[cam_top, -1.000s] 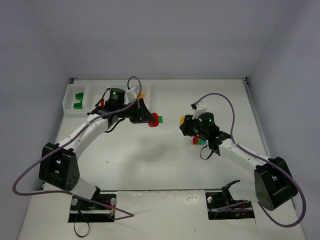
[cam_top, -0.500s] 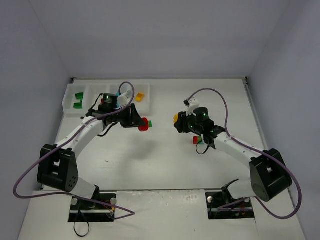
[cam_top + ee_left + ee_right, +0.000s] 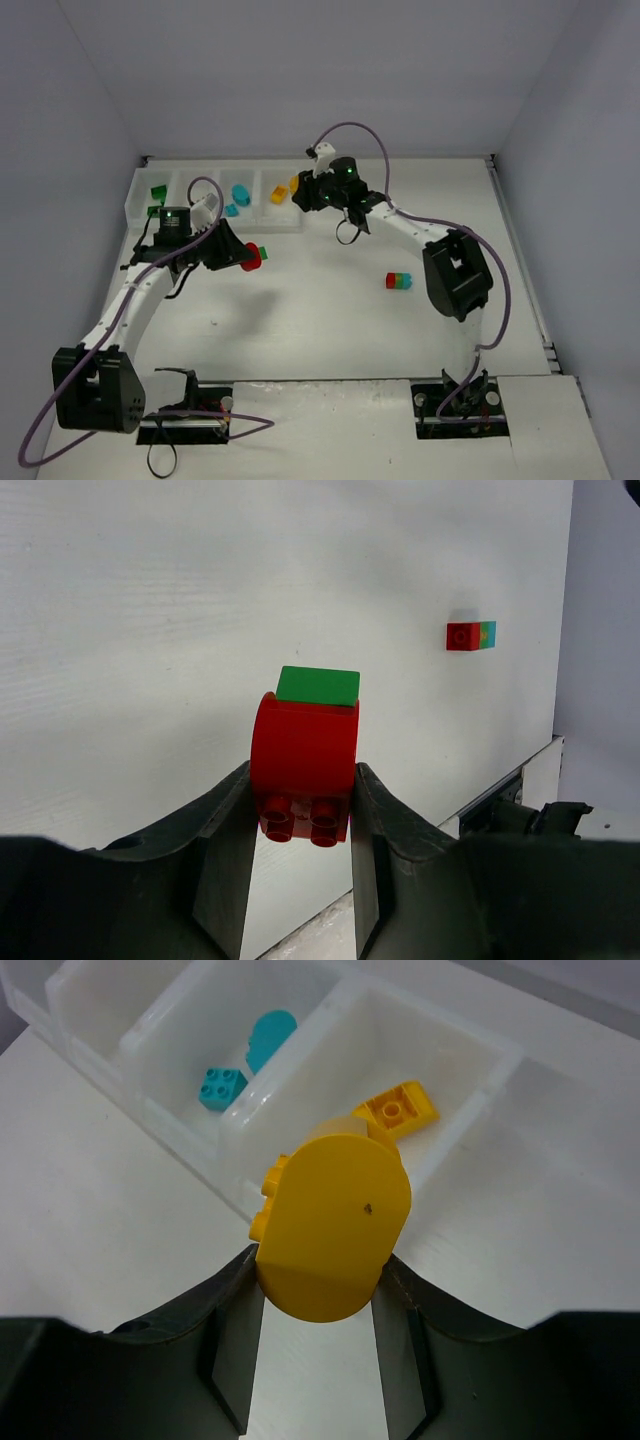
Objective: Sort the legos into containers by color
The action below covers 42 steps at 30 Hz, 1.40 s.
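Observation:
The right gripper will go to its left in the top view next, over the section of the tray that holds a yellow brick, and let go of the matching brick there.
My left gripper [image 3: 243,257] is shut on a red rounded brick [image 3: 305,760] with a green brick [image 3: 318,685] stuck on its far end, held above the table in front of the white four-compartment tray [image 3: 132,205]. My right gripper [image 3: 300,190] is shut on a yellow rounded brick [image 3: 335,1225] held over the near edge of the tray's rightmost compartment [image 3: 440,1018]. That compartment holds a yellow brick [image 3: 400,1112]. The one beside it holds two cyan bricks [image 3: 222,1087]. The leftmost compartment holds green bricks [image 3: 157,191].
A small stack of red, green and cyan bricks [image 3: 399,281] lies on the table right of centre, and also shows in the left wrist view [image 3: 470,636]. Grey walls close in the back and sides. The arm bases stand at the near edge.
The right arm has swung left and back from the table's middle to the tray's right end, carrying the yellow brick. The left gripper has moved left with the red and green brick.

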{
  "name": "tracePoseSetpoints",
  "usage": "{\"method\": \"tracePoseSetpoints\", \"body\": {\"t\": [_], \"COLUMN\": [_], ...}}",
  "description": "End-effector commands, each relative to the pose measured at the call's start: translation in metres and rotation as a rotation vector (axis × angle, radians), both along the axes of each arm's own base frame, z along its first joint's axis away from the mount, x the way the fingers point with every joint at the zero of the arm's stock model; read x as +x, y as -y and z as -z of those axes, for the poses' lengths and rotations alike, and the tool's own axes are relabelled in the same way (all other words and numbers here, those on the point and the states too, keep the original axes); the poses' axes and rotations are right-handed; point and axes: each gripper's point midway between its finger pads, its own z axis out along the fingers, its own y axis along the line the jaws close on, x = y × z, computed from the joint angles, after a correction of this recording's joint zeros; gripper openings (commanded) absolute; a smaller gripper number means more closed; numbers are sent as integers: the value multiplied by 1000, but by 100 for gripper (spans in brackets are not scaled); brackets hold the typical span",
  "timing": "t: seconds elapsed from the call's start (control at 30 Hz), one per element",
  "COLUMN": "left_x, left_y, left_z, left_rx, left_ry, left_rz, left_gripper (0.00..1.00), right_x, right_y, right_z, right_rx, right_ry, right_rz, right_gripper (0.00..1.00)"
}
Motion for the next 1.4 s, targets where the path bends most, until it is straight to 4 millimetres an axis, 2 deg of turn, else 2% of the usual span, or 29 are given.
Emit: {"method": "tracePoseSetpoints", "body": {"t": [0.0, 0.03, 0.17, 0.23, 0.27, 0.33, 0.37, 0.43, 0.47, 0.6, 0.63, 0.7, 0.73, 0.87, 0.97, 1.0, 1.03, 1.13, 1.17, 1.2, 1.23, 1.27, 1.3, 1.33, 1.37], "left_x": [-4, -5, -12, -14, -14, -15, -15, -14, -14, -11, -9, -6, -4, -1, 1, 5, 7, 14, 18, 18, 19, 23, 24, 26, 29], "left_y": [-8, -10, -15, -16, -16, -16, -16, -16, -15, -13, -12, -11, -10, -7, -4, -3, -3, 2, 6, 8, 10, 11, 13, 14, 15], "left_z": [-17, -17, -16, -17, -17, -20, -21, -25, -27, -33, -37, -40, -44, -56, -62, -66, -69, -77, -83, -84, -87, -83, -92, -93, -91], "left_rx": [23, 30, 45, 46, 45, 43, 44, 44, 43, 35, 29, 29, 28, 48, 50, 60, 62, 64, 55, 47, 41, 48, 53, 66, 95], "left_ry": [70, 69, 65, 65, 65, 76, 81, 104, 114, 143, 159, 177, 195, 267, 297, 320, 330, 364, 388, 384, 385, 379, 388, 389, 397], "left_rz": [-9, -19, -37, -42, -41, -40, -42, -36, -31, -15, -7, 3, 16, 93, 137, 162, 173, 240, 285, 306, 325, 349, 368, 380, 405], "left_gripper": [0, 0, 0, 0, 0, 0, 0, 0, 0, 0, 0, 0, 0, 0, 0, 0, 0, 0, 0, 0, 0, 0, 0, 0, 0], "right_x": [17, 22, 38, 46, 47, 52, 53, 55, 54, 52, 51, 48, 45, 24, -6, -24, -33, -69, -79, -89, -97, -105, -110, -118, -122], "right_y": [-36, -41, -58, -65, -68, -72, -73, -73, -73, -69, -67, -61, -57, -32, -9, 0, 4, 18, 23, 24, 29, 33, 34, 35, 37], "right_z": [-43, -29, -27, -24, -23, -20, -18, -16, -16, -25, -35, -38, -53, -71, -76, -77, -76, -73, -86, -83, -70, -80, -82, -73, -79], "right_rx": [56, 47, 60, 67, 68, 72, 73, 71, 72, 77, 87, 86, 97, 93, 75, 51, 44, 4, -3, -29, -51, -45, -52, -68, -74], "right_ry": [125, 108, 126, 131, 130, 131, 130, 129, 127, 137, 148, 144, 165, 180, 182, 198, 203, 215, 251, 266, 250, 273, 286, 278, 303], "right_rz": [-66, -69, -81, -86, -89, -91, -91, -91, -95, -102, -105, -107, -110, -149, -193, -220, -236, -278, -279, -295, -294, -292, -296, -303, -292], "right_gripper": [5, 6, 9, 16, 25, 34, 44, 52, 60, 74, 76, 77, 77, 72, 65, 64, 63, 66, 67, 68, 70, 71, 72, 74, 75]}}
